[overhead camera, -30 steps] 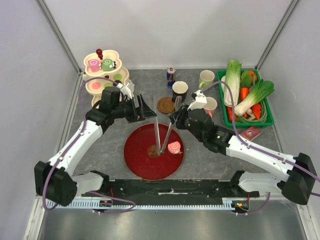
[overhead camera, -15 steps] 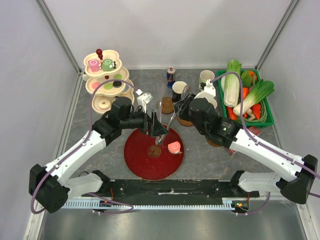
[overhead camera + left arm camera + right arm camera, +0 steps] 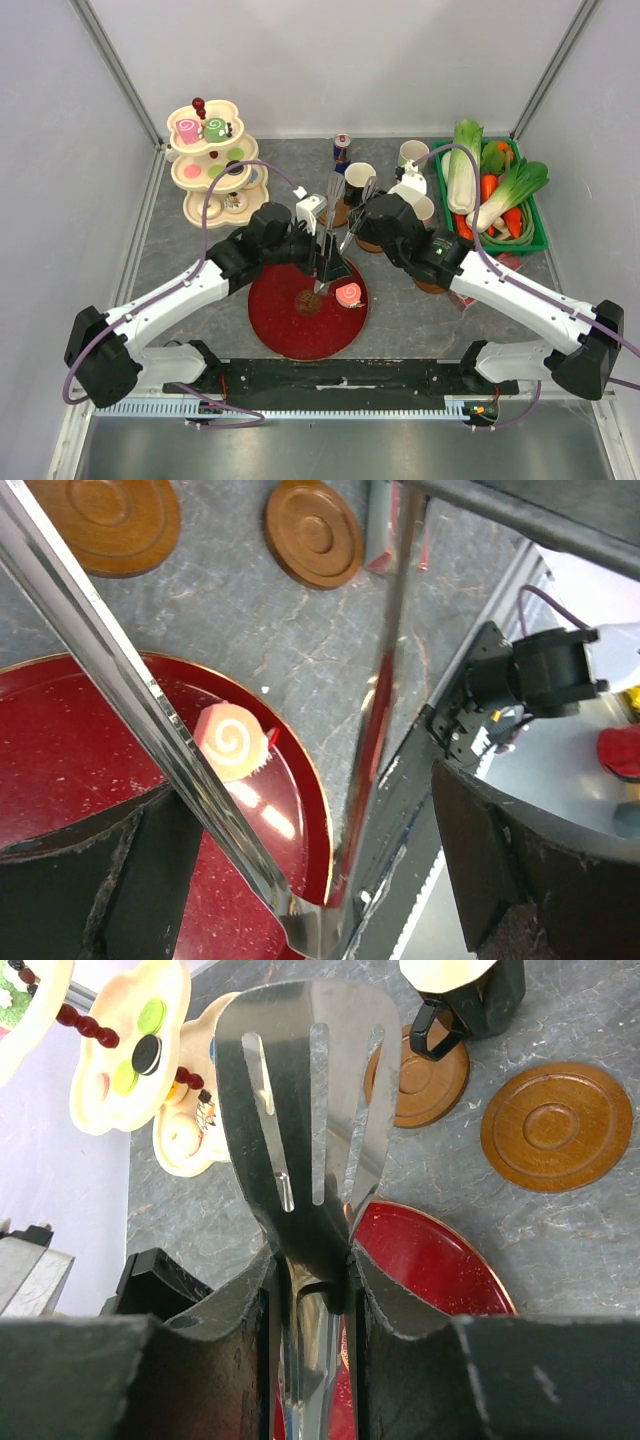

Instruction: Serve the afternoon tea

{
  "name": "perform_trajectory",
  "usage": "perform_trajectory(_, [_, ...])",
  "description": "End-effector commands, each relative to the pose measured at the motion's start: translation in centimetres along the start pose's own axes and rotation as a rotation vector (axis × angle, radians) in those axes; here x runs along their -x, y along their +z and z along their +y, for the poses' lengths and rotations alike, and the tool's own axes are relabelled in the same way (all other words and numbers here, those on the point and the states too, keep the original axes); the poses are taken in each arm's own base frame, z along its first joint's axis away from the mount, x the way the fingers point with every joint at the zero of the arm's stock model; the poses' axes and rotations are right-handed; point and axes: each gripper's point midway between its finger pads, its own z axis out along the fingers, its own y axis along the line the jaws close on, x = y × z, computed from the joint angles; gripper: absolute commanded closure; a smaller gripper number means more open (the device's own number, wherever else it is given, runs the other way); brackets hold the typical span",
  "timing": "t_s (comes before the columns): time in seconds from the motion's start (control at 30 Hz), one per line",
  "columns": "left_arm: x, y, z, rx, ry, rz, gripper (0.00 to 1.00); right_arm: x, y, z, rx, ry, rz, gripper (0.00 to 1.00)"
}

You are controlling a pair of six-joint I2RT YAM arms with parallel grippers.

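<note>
The open fingers of the robot's left gripper need to close inward next, from both sides, onto the tongs' arms near their joined end [image 3: 322,284] [image 3: 283,894], because the metal stands between them.
A pink swirl roll [image 3: 348,294] [image 3: 232,742] and a brown pastry [image 3: 306,302] lie on the red plate [image 3: 290,335]. Metal tongs [image 3: 328,230] [image 3: 310,1080] stand over the plate, joined end down. My right gripper [image 3: 358,228] [image 3: 310,1260] is shut on one of their two arms, and the slotted head sticks out beyond its fingers. My left gripper [image 3: 328,266] [image 3: 320,880] is open wide around the tongs' [image 3: 130,680] joined end, its pads apart from the metal. The black mug [image 3: 358,178], pale green mug [image 3: 412,153] and pink mug [image 3: 425,208] stand behind.
A cream tiered stand [image 3: 212,165] at back left carries a pink roll [image 3: 187,129], a green roll [image 3: 214,128] and other pastries. Brown coasters [image 3: 313,532] lie behind the plate. A drink can [image 3: 342,148] and a green crate of vegetables [image 3: 490,195] stand at the back right.
My left arm swung right, from beside the stand to over the plate, and its jaws opened wider around the tongs' joined end. The right arm shifted back and left, still holding the tongs.
</note>
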Motion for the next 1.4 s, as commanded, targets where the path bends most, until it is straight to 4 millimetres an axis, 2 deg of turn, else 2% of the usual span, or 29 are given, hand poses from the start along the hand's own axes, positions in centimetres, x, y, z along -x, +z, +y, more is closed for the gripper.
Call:
perform_trajectory(0.0, [3.7, 0.8, 0.8, 0.094, 0.107, -0.125, 0.04, 1.4, -0.6, 1.3, 0.024, 0.075, -0.029, 0.91])
perform_trajectory(0.1, [4.4, 1.0, 1.7, 0.152, 0.105, -0.146, 0.04, 1.0, -0.6, 1.1, 0.027, 0.073, -0.015, 0.91])
perform_trajectory(0.23, [5.2, 1.3, 1.6, 0.148, 0.113, -0.173, 0.07, 0.7, -0.8, 1.1, 0.037, 0.075, 0.002, 0.91])
perform_trajectory(0.33, [5.4, 1.4, 1.3, 0.131, 0.125, -0.181, 0.13, 0.8, -1.0, 1.1, 0.041, 0.074, 0.000, 0.90])
perform_trajectory(0.47, [5.5, 1.3, 1.4, 0.133, 0.129, -0.190, 0.29, 0.6, -1.0, 0.9, 0.038, 0.071, 0.002, 0.85])
perform_trajectory(0.53, [5.4, 1.3, 1.3, 0.129, 0.126, -0.190, 0.37, 0.6, -1.0, 0.8, 0.036, 0.071, 0.003, 0.80])
perform_trajectory(0.6, [5.3, 1.2, 1.2, 0.126, 0.125, -0.189, 0.40, 0.6, -1.0, 0.8, 0.036, 0.064, 0.003, 0.72])
perform_trajectory(0.67, [5.1, 1.0, 1.3, 0.130, 0.119, -0.188, 0.41, 0.8, -1.1, 0.7, 0.038, 0.049, -0.002, 0.61])
perform_trajectory(0.73, [4.5, 0.9, 1.6, 0.140, 0.100, -0.181, 0.42, 1.2, -1.3, 0.7, 0.040, 0.036, -0.013, 0.45])
perform_trajectory(0.83, [3.3, 0.6, 1.9, 0.151, 0.068, -0.150, 0.42, 2.3, -1.9, 0.4, 0.035, 0.006, -0.048, 0.25])
perform_trajectory(0.93, [1.5, -0.1, 2.5, 0.181, 0.028, -0.111, 0.42, 3.7, -2.7, -0.3, 0.010, -0.027, -0.096, 0.14])
perform_trajectory(1.07, [-0.9, -2.1, 2.9, 0.234, -0.046, -0.047, 0.42, 5.9, -4.3, -1.9, -0.022, -0.057, -0.179, 0.11])
perform_trajectory(1.17, [-3.2, -3.9, 2.9, 0.269, -0.105, 0.024, 0.42, 7.1, -5.5, -3.8, -0.060, -0.077, -0.245, 0.09])
perform_trajectory(1.3, [-7.7, -6.8, 2.9, 0.303, -0.158, 0.164, 0.41, 8.2, -7.3, -6.7, -0.104, -0.116, -0.312, 0.08])
perform_trajectory(1.37, [-9.9, -7.7, 2.4, 0.281, -0.192, 0.231, 0.37, 8.1, -7.9, -8.3, -0.121, -0.133, -0.329, 0.08])
